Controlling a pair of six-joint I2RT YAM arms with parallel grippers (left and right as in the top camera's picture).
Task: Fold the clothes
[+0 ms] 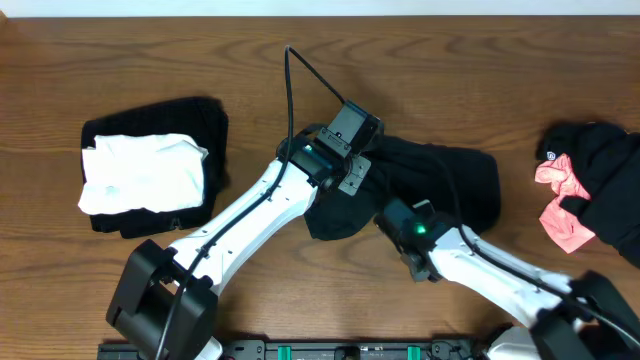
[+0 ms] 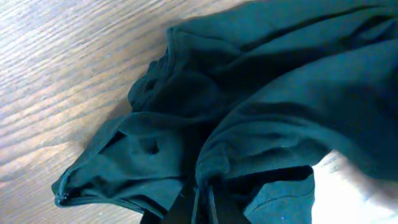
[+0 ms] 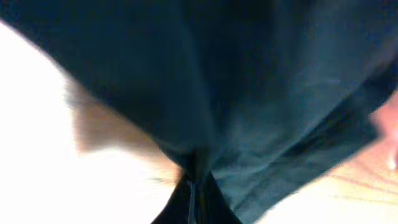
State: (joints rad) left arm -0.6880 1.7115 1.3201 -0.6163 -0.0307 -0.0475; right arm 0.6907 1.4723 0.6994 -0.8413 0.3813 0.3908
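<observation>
My left gripper will lift toward the folded stack, stretching the crumpled garment, then go down and release the fold, as the tabletop is below it.
A dark garment [image 1: 440, 180] lies crumpled in the middle of the table. My left gripper [image 1: 352, 180] is shut on a fold at its left part; the left wrist view shows the dark cloth [image 2: 249, 112] bunched between my fingers [image 2: 202, 202]. My right gripper [image 1: 392, 218] is shut on the garment's near edge; in the right wrist view the cloth [image 3: 267, 93] hangs from the closed fingers [image 3: 194, 186] and leaves bare table in view at the left and pink cloth at the right.
A stack of folded clothes, a white piece [image 1: 140, 172] on a black one [image 1: 200, 125], sits at the left. A pile with a black garment [image 1: 610, 170] and a pink one [image 1: 562, 205] lies at the right edge.
</observation>
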